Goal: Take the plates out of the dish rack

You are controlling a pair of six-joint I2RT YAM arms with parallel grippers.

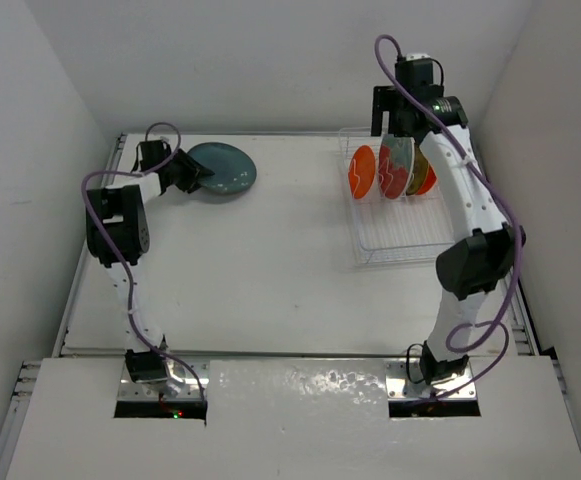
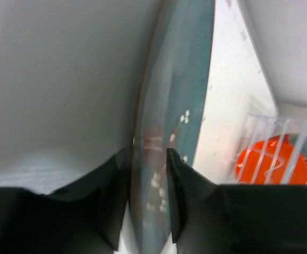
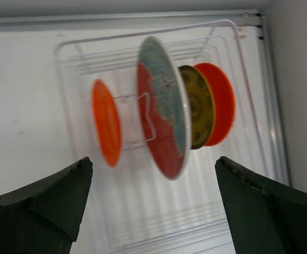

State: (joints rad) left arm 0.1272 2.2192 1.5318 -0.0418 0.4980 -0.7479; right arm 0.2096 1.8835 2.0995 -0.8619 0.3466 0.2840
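The red plate's upper rim stands clear of the orange plate. I will next move my right gripper down toward the rack (image 1: 402, 240), with its open fingers on both sides of that rim.
The teal plate (image 1: 223, 168) lies at the table's far left. My left gripper (image 1: 194, 174) is shut on its near rim; the left wrist view shows both fingers (image 2: 185, 185) pinching the teal plate (image 2: 177, 106) edge-on. The white wire dish rack (image 1: 402, 240) stands at the far right. In it stand an orange plate (image 1: 362, 172), the red plate with a mottled teal centre (image 1: 395, 166), a dark-patterned yellow plate and a second orange plate (image 1: 425, 175) behind it. My right gripper (image 1: 400, 115) is open above the rack. Its view shows the orange plates (image 3: 105, 121), the red plate (image 3: 164, 121) and the yellow plate (image 3: 198, 108).
White walls close in the table on the left, back and right. The rack's near half (image 3: 158, 217) holds no plates. The rack sits close to the right wall (image 3: 301, 95). The arm bases are at the near edge.
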